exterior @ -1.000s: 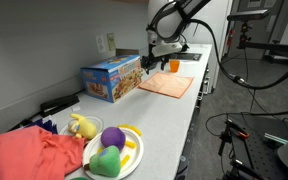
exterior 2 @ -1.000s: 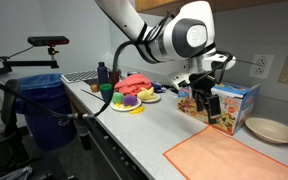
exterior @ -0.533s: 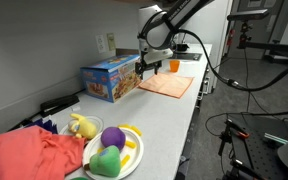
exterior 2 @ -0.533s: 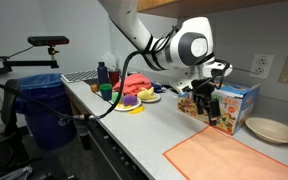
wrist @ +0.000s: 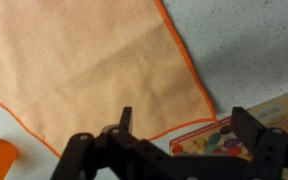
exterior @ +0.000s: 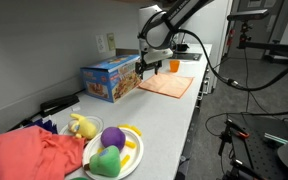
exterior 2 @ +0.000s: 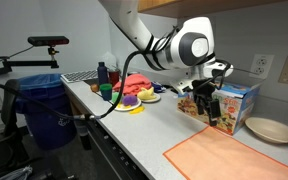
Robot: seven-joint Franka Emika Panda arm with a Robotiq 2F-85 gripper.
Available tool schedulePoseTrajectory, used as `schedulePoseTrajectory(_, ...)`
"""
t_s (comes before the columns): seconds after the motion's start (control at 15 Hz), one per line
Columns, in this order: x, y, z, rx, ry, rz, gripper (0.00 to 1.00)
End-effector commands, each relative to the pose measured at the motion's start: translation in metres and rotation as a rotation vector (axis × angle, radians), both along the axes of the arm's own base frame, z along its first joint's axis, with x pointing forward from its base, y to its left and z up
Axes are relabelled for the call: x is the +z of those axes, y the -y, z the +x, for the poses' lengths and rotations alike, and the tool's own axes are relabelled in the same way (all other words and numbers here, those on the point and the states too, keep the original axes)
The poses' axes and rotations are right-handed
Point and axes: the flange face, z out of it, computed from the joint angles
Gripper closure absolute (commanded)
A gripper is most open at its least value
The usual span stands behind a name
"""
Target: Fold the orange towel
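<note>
My gripper should next come down onto the towel's corner next to the colourful box point(exterior: 111, 78) and only then close, since that corner lies flat below my open fingers.
The orange towel point(exterior: 166, 85) lies flat and unfolded on the counter; it also shows in an exterior view point(exterior 2: 227, 157) and fills the upper left of the wrist view point(wrist: 84, 60). My gripper point(exterior: 147, 63) hangs open and empty above the towel's corner next to the colourful box point(exterior: 111, 78). In an exterior view the gripper point(exterior 2: 206, 103) is in front of the box point(exterior 2: 234, 103). In the wrist view the open fingers point(wrist: 179, 130) frame the towel's corner and the box edge point(wrist: 229, 140).
A plate with plush toys point(exterior: 112, 150) and a red cloth point(exterior: 29, 156) lie at one end of the counter. A white bowl point(exterior 2: 273, 130) sits by the box. An orange cup point(exterior: 174, 66) stands past the towel. A blue bin point(exterior 2: 41, 100) stands beside the counter.
The gripper moved from above the towel's far side toward the box and lower during the first half second, then stayed still.
</note>
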Motion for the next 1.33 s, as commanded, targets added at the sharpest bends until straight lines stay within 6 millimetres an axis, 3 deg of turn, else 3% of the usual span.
schedulePoseTrajectory(0.0, -0.008, -0.005, 0.009, -0.014, 0.011, 0.000, 0.00)
schedulePoseTrajectory(0.4, -0.018, -0.017, 0.028, 0.046, 0.062, -0.054, 0.00)
schedulePoseTrajectory(0.73, -0.044, -0.007, 0.050, 0.048, 0.074, -0.131, 0.00)
schedulePoseTrajectory(1.2, -0.077, -0.001, 0.063, 0.047, 0.036, -0.162, 0.00)
schedulePoseTrajectory(1.27, -0.077, 0.000, 0.064, 0.045, 0.035, -0.166, 0.11)
